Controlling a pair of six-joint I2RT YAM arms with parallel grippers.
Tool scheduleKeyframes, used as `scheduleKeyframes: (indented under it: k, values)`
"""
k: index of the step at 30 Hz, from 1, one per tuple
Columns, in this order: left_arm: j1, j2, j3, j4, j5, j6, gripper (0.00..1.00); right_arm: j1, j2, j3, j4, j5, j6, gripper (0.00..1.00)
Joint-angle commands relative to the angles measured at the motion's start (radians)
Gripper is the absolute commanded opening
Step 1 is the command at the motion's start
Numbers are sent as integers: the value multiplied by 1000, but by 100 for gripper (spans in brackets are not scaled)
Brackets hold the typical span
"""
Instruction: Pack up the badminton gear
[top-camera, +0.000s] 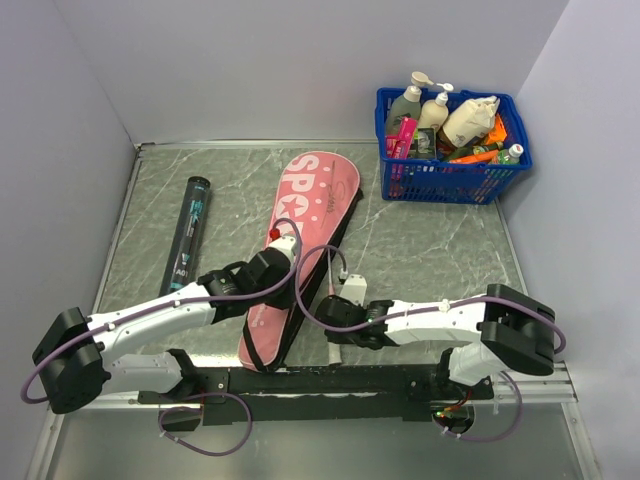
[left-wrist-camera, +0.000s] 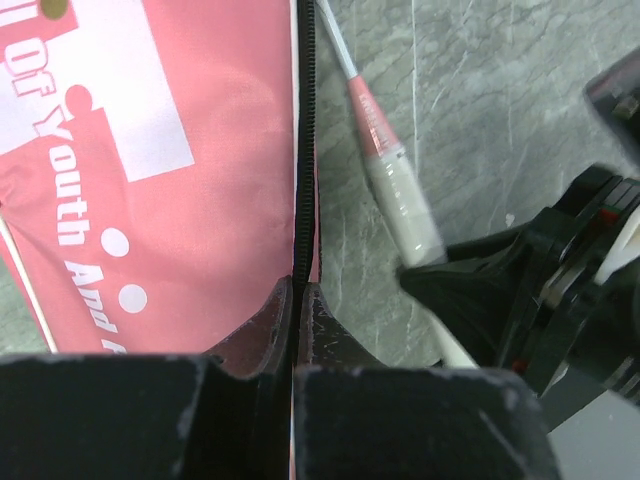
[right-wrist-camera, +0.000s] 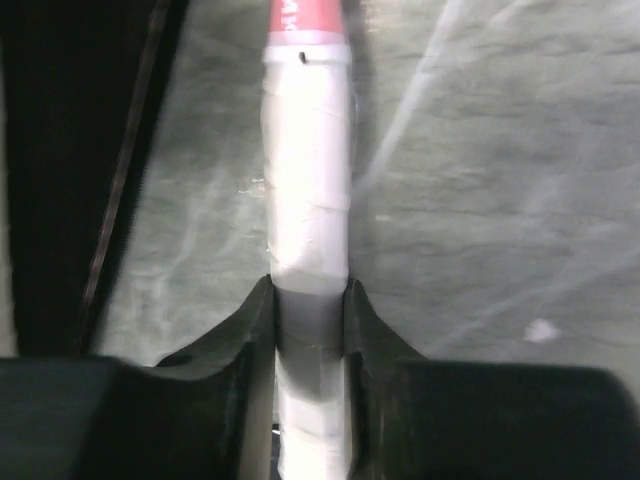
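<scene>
I will next pull my left gripper back toward the cover's near end (top-camera: 267, 348) and open it to let go of the cover's black zipper edge, because that end is back of my gripper.
The long pink racket cover (top-camera: 305, 225) lies lengthwise mid-table, with white lettering on it. My left gripper (top-camera: 284, 246) is shut on the cover's black zipper edge (left-wrist-camera: 304, 150), jaws pressed together (left-wrist-camera: 298, 292). A pink racket with a white handle (left-wrist-camera: 400, 195) lies with its head inside the cover, its shaft and handle sticking out just right of that edge. My right gripper (top-camera: 330, 305) is shut on this handle (right-wrist-camera: 308, 180), one finger on each side of it (right-wrist-camera: 310, 292). The slim black tube (top-camera: 190, 230) lies on the table left of the cover. No shuttlecocks are in view.
A blue plastic basket (top-camera: 450, 180) full of bottles and packets stands at the back right corner. Grey walls close the table on the left, back and right. The right gripper's black body (left-wrist-camera: 560, 290) sits close beside the left gripper.
</scene>
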Motion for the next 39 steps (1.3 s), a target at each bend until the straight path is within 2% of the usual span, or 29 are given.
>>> scheduleKeyframes:
  k: [1,8,14,17,18,20,22,23,31,34,39]
  values:
    - [-7,-23,8,70,32,-22,1,6,30,13,46,24,80,1]
    - [-57,-11,-29,99,60,-53,1,-100,-6,53,78,39,22,0]
    - [-113,15,-40,133,57,-83,1,-187,-49,16,227,-16,-47,0]
    - [-119,27,-46,152,60,-86,1,-189,-72,16,267,-28,-68,0]
    - [-119,30,-47,152,58,-85,1,-187,-73,13,282,-39,-72,2]
    - [-119,39,-44,152,54,-82,1,-174,-73,12,297,-59,-70,14]
    - [-119,41,-44,149,43,-79,1,-155,-72,12,296,-56,-59,19]
    - [-119,42,-46,144,43,-76,1,-134,-67,10,297,-53,-56,27]
    - [-118,19,-15,92,-3,-53,1,-82,-87,-23,265,-42,-21,64]
    - [-118,3,-12,81,-8,-56,1,-82,-136,-54,253,-36,-15,69]
    - [-118,-19,-27,93,8,-66,1,-82,-234,-132,247,-43,11,69]
